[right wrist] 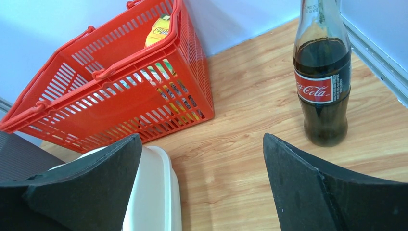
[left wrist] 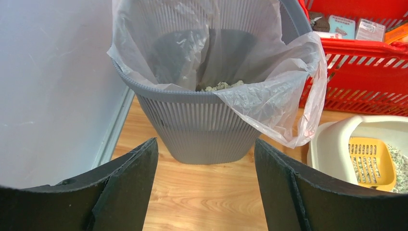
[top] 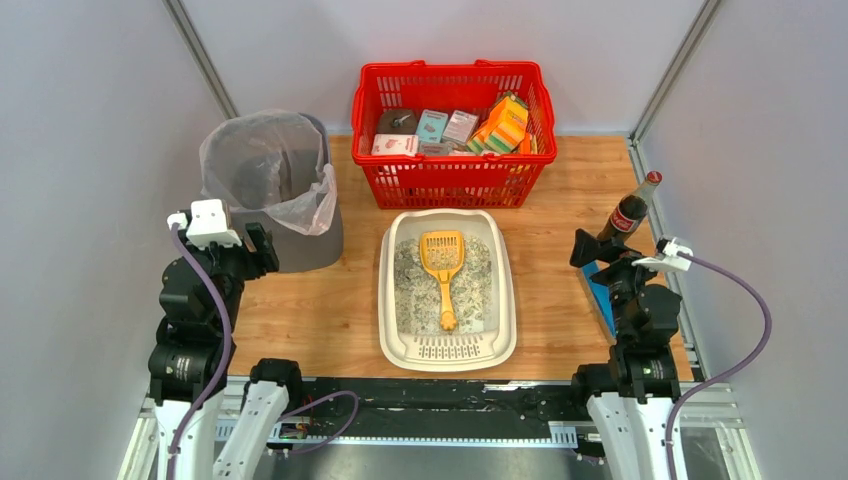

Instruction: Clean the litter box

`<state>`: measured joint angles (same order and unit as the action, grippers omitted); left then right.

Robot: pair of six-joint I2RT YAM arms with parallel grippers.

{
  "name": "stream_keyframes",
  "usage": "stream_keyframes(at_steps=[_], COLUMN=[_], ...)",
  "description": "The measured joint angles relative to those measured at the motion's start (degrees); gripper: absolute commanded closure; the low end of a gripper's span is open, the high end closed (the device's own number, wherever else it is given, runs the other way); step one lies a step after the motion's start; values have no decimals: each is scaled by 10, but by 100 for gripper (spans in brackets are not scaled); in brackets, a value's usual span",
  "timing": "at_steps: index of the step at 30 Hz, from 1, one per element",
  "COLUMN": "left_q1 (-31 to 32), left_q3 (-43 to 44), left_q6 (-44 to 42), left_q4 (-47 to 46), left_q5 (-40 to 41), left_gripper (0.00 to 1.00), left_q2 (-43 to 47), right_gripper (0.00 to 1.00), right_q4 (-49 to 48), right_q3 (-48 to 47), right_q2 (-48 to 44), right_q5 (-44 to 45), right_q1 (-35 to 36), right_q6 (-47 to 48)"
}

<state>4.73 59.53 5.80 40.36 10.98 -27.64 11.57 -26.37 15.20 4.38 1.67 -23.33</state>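
Observation:
I need to move my right gripper to the left in the top view next and then down onto the neck of the scoop's handle, which is below it, bare on top of the granules.
The cream-white litter box [top: 503,300] lies at the table's middle, slotted grate nearest the arms, grey-white granules inside. An orange-yellow scoop [top: 443,262] rests in the granules, handle pointing toward the grate. In the left wrist view the litter box [left wrist: 329,144] shows at the right edge with the scoop [left wrist: 371,160] in it. My left gripper [left wrist: 206,180] is open and empty, facing the grey bin from the near left. My right gripper [right wrist: 202,180] is open and empty near the right table edge, with a corner of the litter box [right wrist: 161,192] beside its left finger.
A grey bin [top: 272,190] lined with a clear bag stands at the back left; clumps lie at its bottom [left wrist: 221,86]. A red mesh basket [top: 453,135] of packages stands behind the litter box. A cola bottle [top: 630,212] stands at the right, above a blue item.

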Motion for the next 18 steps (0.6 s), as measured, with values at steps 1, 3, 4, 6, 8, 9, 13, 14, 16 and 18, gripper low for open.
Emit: stream_keyframes(at_steps=[1,3,4,6,8,9,13,14,16,18], left_q1=[0,0,0,0,0,0,10,15,22,34], left_q3=[3,12,18,26,28,29,49,59,77,98], left_q6=[2,5,5,3,3,1,-4,-6,-8,-9], left_q4=[5,11,12,7,-1,-4,-4,-4,-3,-2], left_q5=[0,-4,-6,-15,-20,-23,-30,-31,-34,-34], left_gripper=[19,19,19,18,18,20,25,27,27,27], left_q2=[-4,-12,-16,-22,-26,-30,-71,-85,-110,-132], right_gripper=[0,0,0,0,0,0,2,3,7,8], right_q4=[11,33,44,61,80,90,134,146,163,180], right_q3=[-8,-31,-45,-76,-105,-120,-179,-189,-200,-208], right_q2=[2,12,17,32,49,61,125,139,159,175], right_q5=[3,5,4,-1,-12,-19,-61,-71,-86,-96], right_q1=[0,0,0,0,0,0,0,0,0,5], right_q6=[-4,-14,-19,-31,-38,-39,-31,-26,-17,-10])
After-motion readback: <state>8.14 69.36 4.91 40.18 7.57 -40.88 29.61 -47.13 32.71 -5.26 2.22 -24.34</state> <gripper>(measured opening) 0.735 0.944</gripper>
